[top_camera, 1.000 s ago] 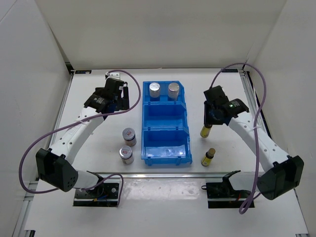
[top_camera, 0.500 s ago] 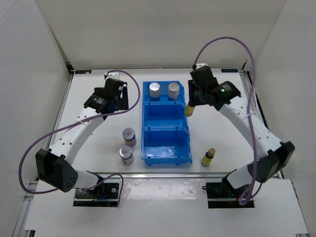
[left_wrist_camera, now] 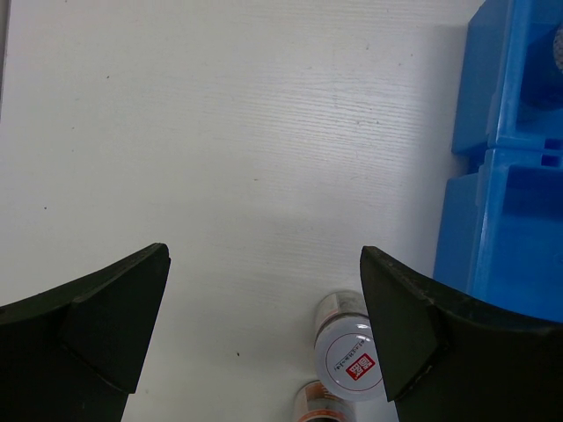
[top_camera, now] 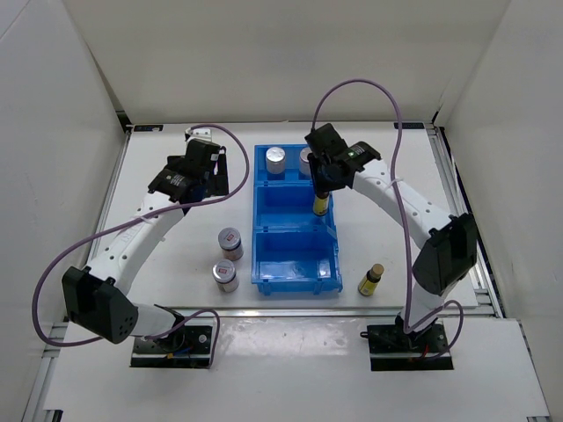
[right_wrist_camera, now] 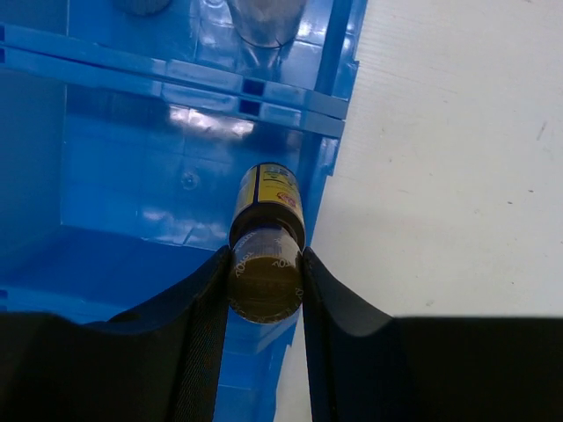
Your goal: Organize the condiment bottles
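Observation:
My right gripper should go down next and move slightly away from the blue bin's side, onto the empty bottom of the middle section, because the amber bottle is hanging close to that side.
My right gripper (top_camera: pixel 321 190) is shut on the golden-brown cap of a slim amber yellow-labelled bottle (top_camera: pixel 321 207) and holds it upright over the right side of the middle compartment of the blue bin (top_camera: pixel 260 220). In the right wrist view the bottle (right_wrist_camera: pixel 268 198) hangs between my fingers (right_wrist_camera: pixel 204 325). Two silver-topped cylinders (top_camera: pixel 276 159) (top_camera: pixel 307 156) stand in the far compartment. A second amber bottle (top_camera: pixel 371 280) stands on the table right of the bin. Two short silver-lidded jars (top_camera: pixel 230 242) (top_camera: pixel 226 275) stand left of the bin. My left gripper (top_camera: pixel 208 181) is open and empty, above the table beyond the jars (left_wrist_camera: pixel 352 356).
The bin's near compartment (top_camera: pixel 297 268) holds no bottle. White walls enclose the table on three sides. Purple cables loop from both arms. The bin's left wall (left_wrist_camera: pixel 510 176) shows at the right edge of the left wrist view.
My right arm carried the amber bottle left to over the middle compartment. The left arm has not moved.

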You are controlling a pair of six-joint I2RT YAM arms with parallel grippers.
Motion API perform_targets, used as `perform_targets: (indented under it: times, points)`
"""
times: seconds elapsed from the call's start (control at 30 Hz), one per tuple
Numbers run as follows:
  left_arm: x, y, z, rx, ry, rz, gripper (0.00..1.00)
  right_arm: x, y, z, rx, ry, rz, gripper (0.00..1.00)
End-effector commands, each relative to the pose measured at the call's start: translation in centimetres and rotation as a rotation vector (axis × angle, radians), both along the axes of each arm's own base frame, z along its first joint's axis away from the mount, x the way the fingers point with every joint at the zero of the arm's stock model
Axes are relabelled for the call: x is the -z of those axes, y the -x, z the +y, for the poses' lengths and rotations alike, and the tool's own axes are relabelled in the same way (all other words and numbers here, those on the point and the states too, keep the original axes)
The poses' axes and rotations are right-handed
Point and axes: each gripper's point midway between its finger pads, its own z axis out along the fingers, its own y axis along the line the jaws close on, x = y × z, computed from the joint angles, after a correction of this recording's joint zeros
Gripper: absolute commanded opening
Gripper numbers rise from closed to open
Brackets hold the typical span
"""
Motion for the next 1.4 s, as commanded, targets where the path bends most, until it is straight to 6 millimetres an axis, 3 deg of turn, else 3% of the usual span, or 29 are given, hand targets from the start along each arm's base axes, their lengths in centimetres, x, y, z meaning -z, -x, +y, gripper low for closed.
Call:
perform_targets:
  times: [0.0,0.13,0.27,0.3,0.33,0.37,0.5,0.53,0.57,0.6,0.73,0.8,0.83,0.87,1.0,1.03,1.1,1.2,1.37]
  points:
    - [-1.4,0.3,0.5,-0.018,0.018,-0.048,1.0,-1.1,-1.7,1.7,-0.02,-0.062,-0.07,0.02]
    - [-1.4,0.3,0.5,-0.018,0.018,-0.048,1.0,0.4,-1.9,2.5,-0.028,-0.075,-0.038,0.05]
    - [-1.3,0.3,0.3,-0.011,0.024,-0.046,1.0,1.6,-2.0,2.6,-0.028,-0.061,-0.019,0.17]
    - [-1.3,0.3,0.3,-0.011,0.024,-0.046,1.0,1.6,-2.0,2.6,-0.028,-0.061,-0.019,0.25]
    - [-1.3,0.3,0.3,-0.011,0.024,-0.046,1.0,1.6,-2.0,2.6,-0.028,-0.061,-0.019,0.48]
    - [-1.7,0.2,0.2,-0.011,0.028,-0.054,1.0,2.0,-1.9,2.5,-0.028,-0.054,-0.011,0.57]
    - [-1.3,0.1,0.0,-0.004,0.03,-0.043,1.0,1.3,-1.7,1.6,-0.008,-0.035,-0.033,0.74]
    - [-1.3,0.1,0.0,-0.004,0.03,-0.043,1.0,0.9,-1.7,0.8,0.021,-0.015,-0.045,0.81]
    - [-1.3,0.1,0.0,-0.004,0.03,-0.043,1.0,-0.1,-1.6,0.4,0.03,-0.016,-0.066,0.98]
    - [-1.3,0.1,0.0,-0.004,0.03,-0.043,1.0,-0.6,-1.4,0.0,0.036,-0.01,-0.072,1.0]
    - [-1.3,0.1,0.0,-0.004,0.03,-0.043,1.0,-5.7,0.4,-2.9,0.123,-0.03,-0.16,1.0]
    - [-1.7,0.2,0.1,-0.004,0.034,-0.053,1.0,-5.9,1.8,-4.5,0.145,-0.016,-0.168,1.0]
    - [-1.7,0.2,0.1,-0.004,0.034,-0.053,1.0,-7.2,2.9,-5.7,0.179,-0.046,-0.202,1.0]
    - [-2.0,0.4,0.2,-0.004,0.038,-0.062,1.0,-7.3,3.6,-6.2,0.189,-0.058,-0.206,1.0]
    - [-2.3,0.5,0.2,-0.01,0.049,-0.072,1.0,-6.1,7.7,-10.2,0.297,-0.127,-0.156,1.0]
    - [-2.3,0.5,0.2,-0.01,0.049,-0.072,1.0,-4.3,9.2,-11.4,0.329,-0.094,-0.101,1.0]
    - [-2.6,0.6,0.1,-0.003,0.059,-0.078,1.0,-4.1,10.9,-13.0,0.404,-0.126,-0.077,1.0]
    - [-2.6,0.6,0.1,-0.003,0.059,-0.078,1.0,-3.2,13.9,-13.9,0.459,-0.181,-0.019,0.91]
    - [-2.6,0.6,0.1,-0.003,0.059,-0.078,1.0,-1.8,17.0,-14.8,0.556,-0.24,0.043,0.77]
